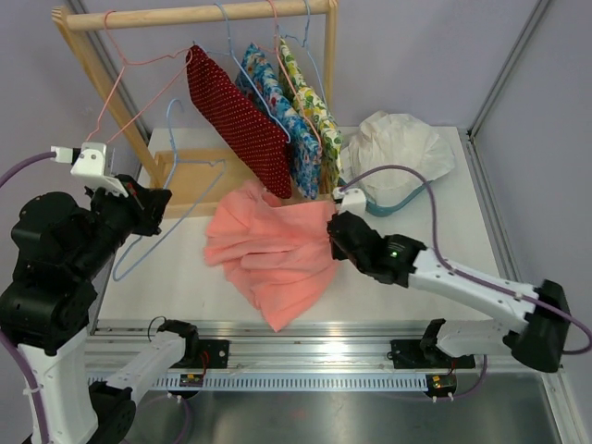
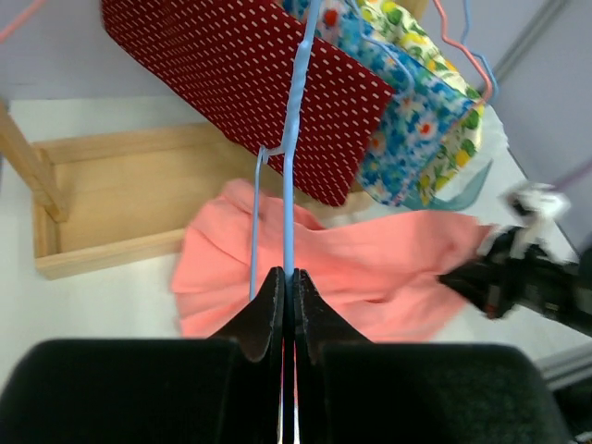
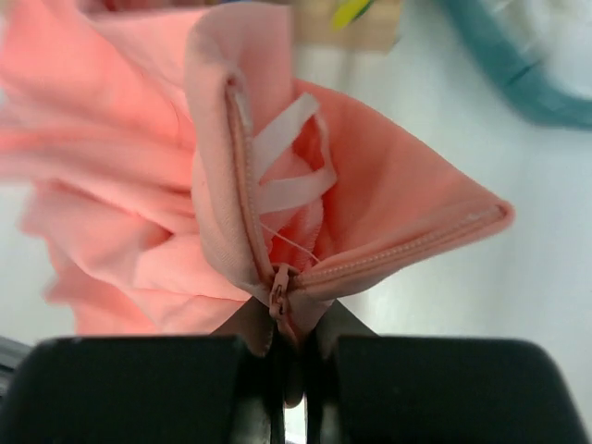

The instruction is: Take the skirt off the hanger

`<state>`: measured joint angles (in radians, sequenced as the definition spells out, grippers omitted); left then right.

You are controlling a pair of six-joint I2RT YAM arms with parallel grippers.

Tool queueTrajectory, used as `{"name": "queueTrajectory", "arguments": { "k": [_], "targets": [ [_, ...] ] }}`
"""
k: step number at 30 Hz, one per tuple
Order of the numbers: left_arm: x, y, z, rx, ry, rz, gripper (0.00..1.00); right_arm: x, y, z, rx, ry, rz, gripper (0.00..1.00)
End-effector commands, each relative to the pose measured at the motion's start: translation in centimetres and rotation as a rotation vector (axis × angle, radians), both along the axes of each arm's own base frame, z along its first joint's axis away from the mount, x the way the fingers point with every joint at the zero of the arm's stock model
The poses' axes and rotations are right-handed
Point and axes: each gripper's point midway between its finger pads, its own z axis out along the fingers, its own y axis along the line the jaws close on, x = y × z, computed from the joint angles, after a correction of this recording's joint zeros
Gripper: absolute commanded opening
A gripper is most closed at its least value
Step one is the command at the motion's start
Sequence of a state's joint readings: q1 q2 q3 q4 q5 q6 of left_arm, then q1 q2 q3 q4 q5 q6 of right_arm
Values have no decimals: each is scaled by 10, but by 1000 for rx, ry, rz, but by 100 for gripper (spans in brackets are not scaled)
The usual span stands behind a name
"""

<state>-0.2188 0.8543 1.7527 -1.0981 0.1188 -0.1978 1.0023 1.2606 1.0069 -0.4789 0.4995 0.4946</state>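
Observation:
I need to lift the unhung skirt over the teal basket (image 3: 555,46) next and release it with my right gripper, because the basket stands outward of that gripper, to its right in the top view.
The pink skirt (image 1: 273,254) lies crumpled on the white table in front of the rack. My right gripper (image 1: 335,231) is at its right edge. In the right wrist view this gripper (image 3: 287,324) is shut on the skirt (image 3: 139,185) at the waistband, just by the zipper pull. A blue wire hanger (image 1: 196,162) slants to the left of the skirt, and what shows of its wire is bare. My left gripper (image 1: 159,199) is shut on that wire. The left wrist view shows the hanger (image 2: 291,139) rising straight out of the closed left gripper (image 2: 289,277), with the skirt (image 2: 370,268) beyond.
A wooden rack (image 1: 194,14) stands at the back. On it hang a red dotted cloth (image 1: 236,111), two floral garments (image 1: 291,116) and an empty pink hanger (image 1: 139,65). Its wooden base tray (image 1: 190,180) lies behind the skirt. A teal basket (image 1: 402,199) with white cloth stands at right.

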Motion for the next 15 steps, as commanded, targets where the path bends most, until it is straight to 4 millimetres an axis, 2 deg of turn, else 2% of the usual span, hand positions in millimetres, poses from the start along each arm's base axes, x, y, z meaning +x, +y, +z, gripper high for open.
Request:
{"name": "queueTrajectory", "arguments": {
  "k": [1,2,3,4,5,6,8,9,10,11,12,13,14,15],
  "targets": [
    [17,12,14,-4,-81,85,0,14,-63,78,61,-215,-233,0],
    [19,11,19,-18,-109,86,0,18,-78,97,72,-256,-271,0],
    [24,9,12,-19,-96,85,0,23,-90,105,42,-269,-285,0],
    [26,8,10,-20,-92,84,0,30,-97,133,77,-302,-307,0],
    [31,6,7,-18,-83,78,0,44,-113,142,71,-306,-355,0],
    [34,6,4,-15,-70,79,0,50,-121,172,77,-352,-361,0],
    [39,6,-2,-1,-50,81,0,69,-139,194,61,-386,-411,0],
    [39,6,-2,3,-53,82,0,77,-143,208,48,-412,-410,0],
    [40,6,-5,13,-48,82,0,83,-151,239,86,-462,-431,0],
    [41,7,-5,17,-51,83,0,99,-148,242,78,-455,-426,0],
    [41,7,-6,21,-52,83,0,106,-165,277,111,-511,-473,0],
    [43,8,-8,30,-46,86,0,113,-169,290,126,-526,-482,0],
    [44,9,-10,33,-44,91,0,132,-163,289,115,-504,-463,0],
    [45,9,-12,39,-41,93,0,142,-174,301,116,-522,-494,0]
  ]
}}
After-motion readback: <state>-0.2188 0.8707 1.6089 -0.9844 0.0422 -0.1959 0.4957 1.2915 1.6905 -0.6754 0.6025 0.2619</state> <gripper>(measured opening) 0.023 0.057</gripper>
